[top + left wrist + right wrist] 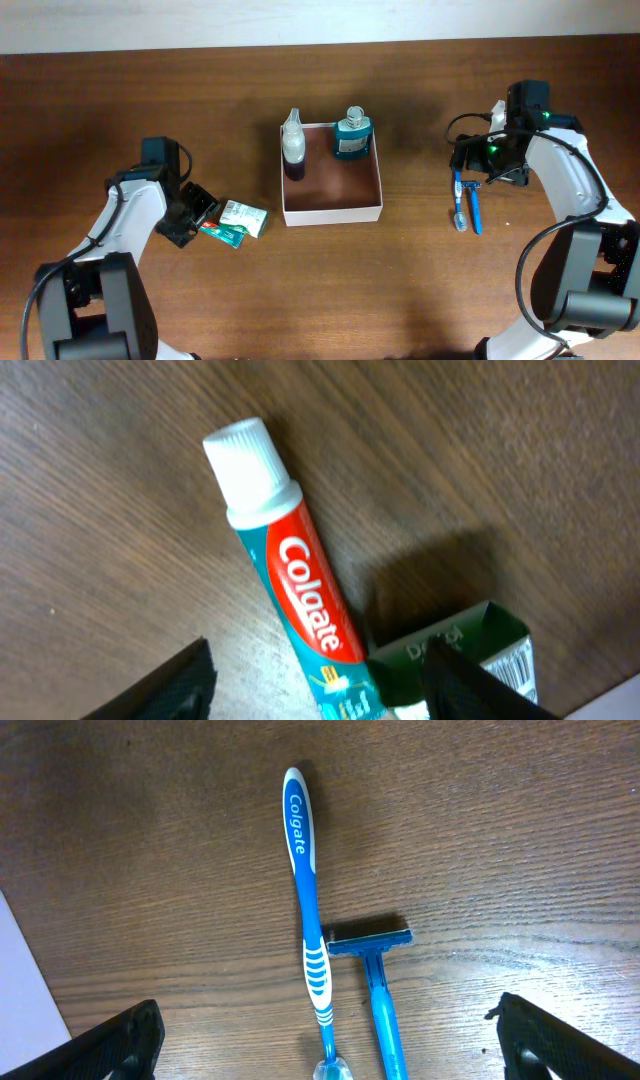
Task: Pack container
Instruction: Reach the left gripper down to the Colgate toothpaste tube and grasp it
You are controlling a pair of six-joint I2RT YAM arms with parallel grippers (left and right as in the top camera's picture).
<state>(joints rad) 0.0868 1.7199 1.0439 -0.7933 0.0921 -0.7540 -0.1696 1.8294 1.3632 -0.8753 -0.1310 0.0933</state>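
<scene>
I will next move my left gripper down onto the tube's red part [292,560] beside its white cap, with one finger on each side, because the green box crowds the tube's flat end.
The container [332,213], a shallow white-walled box with a reddish-brown inside, sits mid-table. In it stand a teal mouthwash bottle [351,135] and a clear bottle with a white top [293,145]. Left of it lie a Colgate toothpaste tube [290,580] [222,233] and a green and white box [470,645] [246,216]. My left gripper [320,695] [207,213] is open, straddling the tube's flat end, with one finger [470,690] over the green box. My right gripper [335,1045] [478,168] hangs wide open above a blue toothbrush [308,900] [459,200] and a blue razor [378,985] [475,207].
The toothbrush and razor lie side by side on the brown wooden table, right of the container. A pale wall runs along the table's far edge [320,40].
</scene>
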